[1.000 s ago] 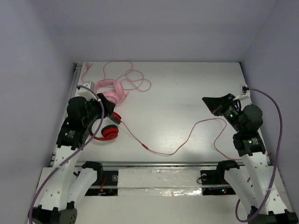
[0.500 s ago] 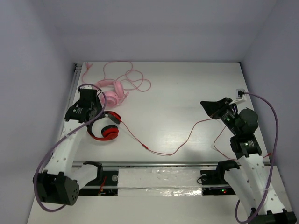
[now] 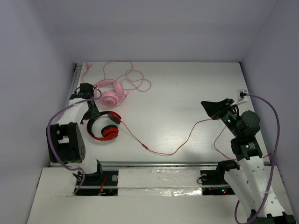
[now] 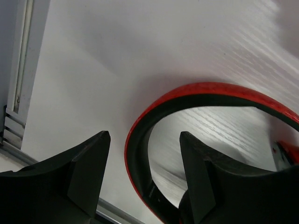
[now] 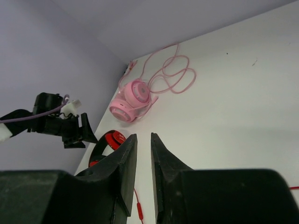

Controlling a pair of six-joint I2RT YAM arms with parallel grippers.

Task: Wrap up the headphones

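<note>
The curved middle of the headband [image 3: 88, 127] [image 4: 140, 154] is below the open fingers and the headband already runs between them, so my left gripper should move down there next and close.
The red headphones [image 3: 104, 128] lie flat at the table's left side, ear cups folded in under the black-and-red headband [image 4: 140, 154]. Their thin red cable [image 3: 177, 149] snakes rightwards across the table to the right arm. My left gripper [image 3: 89, 114] stands open astride the headband, which passes between the two fingers with a gap on each side. My right gripper [image 3: 212, 108] hovers at the right, above the cable. Its jaws are parted by a narrow slit with nothing in it. From the right wrist I see the headphones [image 5: 108, 140] and a cable stretch [image 5: 139, 210].
Pink headphones [image 3: 112, 93] with a looped pink cable [image 3: 133, 79] lie just behind the red ones, close to my left gripper. A metal rail [image 3: 74, 79] runs along the table's left edge. Grey walls close in on three sides.
My left arm has folded back toward the left edge. Its jaws have widened and come down astride the headband, and the headphones still rest on the table. The right jaws have parted slightly.
</note>
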